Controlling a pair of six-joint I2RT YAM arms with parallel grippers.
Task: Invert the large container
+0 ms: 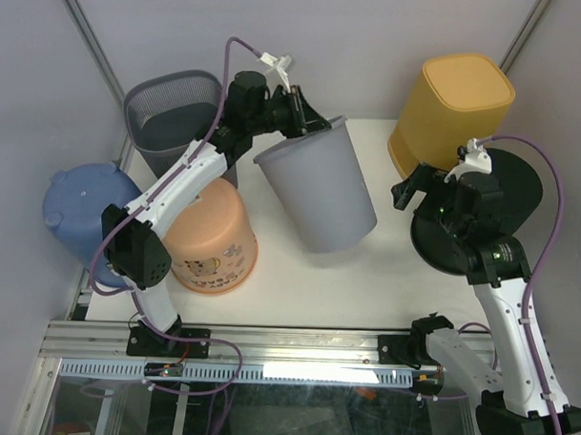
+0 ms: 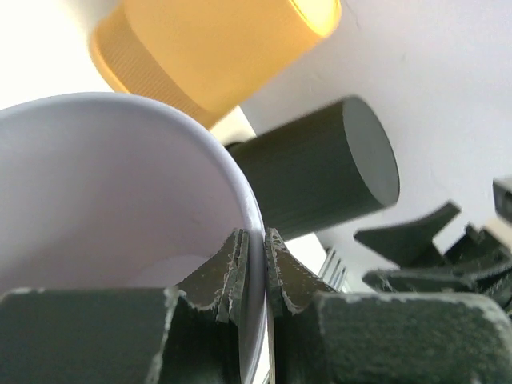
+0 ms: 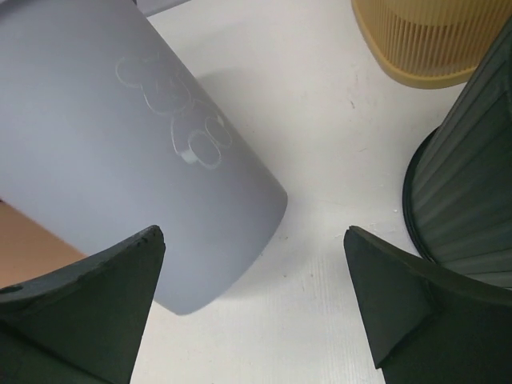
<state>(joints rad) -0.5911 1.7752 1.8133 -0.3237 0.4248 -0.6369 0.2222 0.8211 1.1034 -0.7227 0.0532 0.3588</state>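
Note:
The container's base is already low. My left gripper should next lower the container's raised rim toward the white tabletop below and release it there.
The large container is a light grey bin (image 1: 320, 195) in the middle of the white table (image 1: 365, 277). It is tilted, with its mouth up toward the back left and its base low near the table. My left gripper (image 1: 308, 123) is shut on its far rim. In the left wrist view the rim (image 2: 254, 240) is pinched between the fingers and the pale inside (image 2: 104, 192) shows. My right gripper (image 1: 411, 188) is open and empty, to the right of the bin. In the right wrist view its fingertips frame the table beside the bin's base (image 3: 120, 136).
A yellow bin (image 1: 452, 109) stands upside down at the back right. A black ribbed bin (image 1: 482, 210) stands upside down under my right arm. An orange bin (image 1: 213, 239) stands upside down at the front left. A blue bin (image 1: 81, 210) and a dark mesh basket (image 1: 175, 113) stand at the left.

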